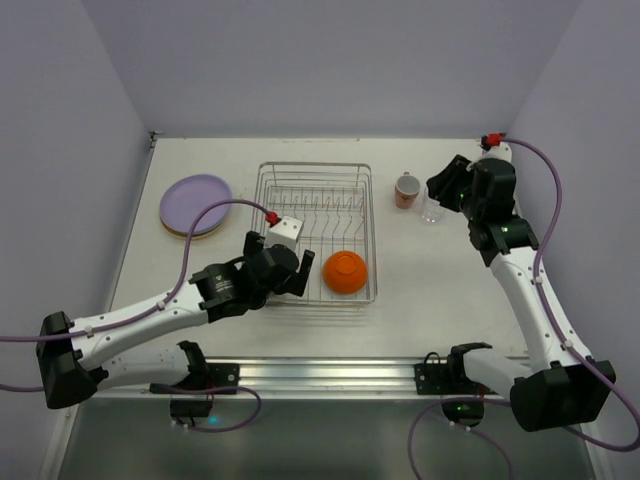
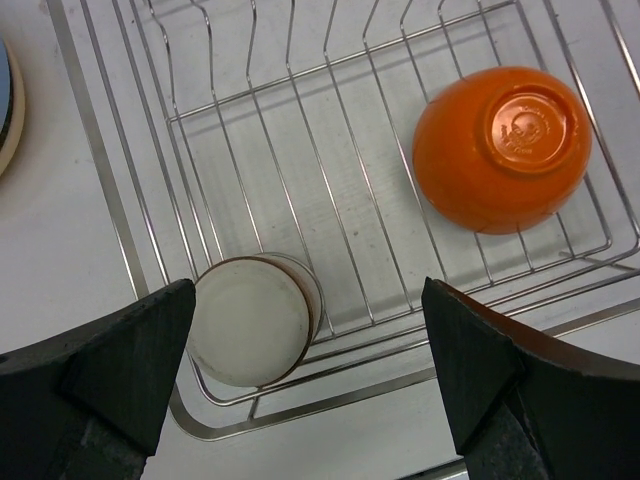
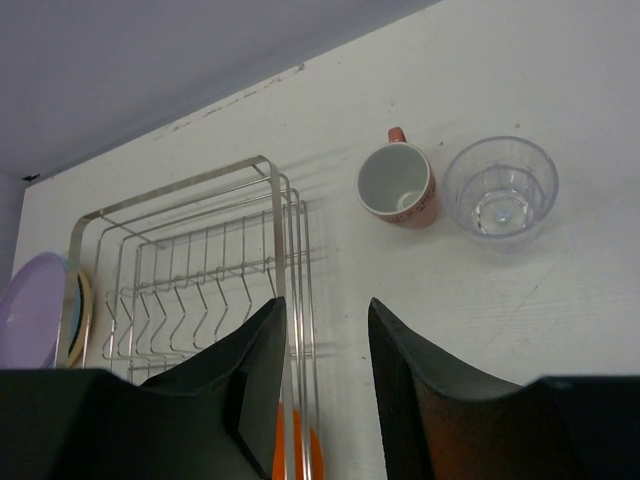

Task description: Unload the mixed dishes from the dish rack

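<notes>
The cup's base is off-center beside one gripper finger, so I will next move my left gripper down and left in the wrist view, around the cream cup's upturned base (image 2: 248, 322).
The silver wire dish rack (image 1: 314, 165) stands mid-table. An orange bowl (image 1: 345, 271) lies upside down in its near right corner, also seen in the left wrist view as the orange bowl (image 2: 500, 145). A cream cup (image 2: 250, 320) sits upside down in the rack's (image 2: 100, 175) near left corner. My left gripper (image 1: 297, 272) hangs open above that corner, and the left gripper's (image 2: 308, 300) fingers stand wide apart with the cup near the left one. The pink mug (image 1: 406, 189) and clear glass (image 1: 432, 208) stand upright right of the rack. My right gripper (image 1: 441, 188) hovers by them, open and holding nothing.
A stack of plates with a lavender one on top (image 1: 195, 205) lies left of the rack; its edge shows as the plates (image 3: 35, 310). In the right wrist view the mug (image 3: 398, 185) and glass (image 3: 500, 187) stand beyond the right gripper (image 3: 325, 310), with the rack (image 3: 180, 195) to their left.
</notes>
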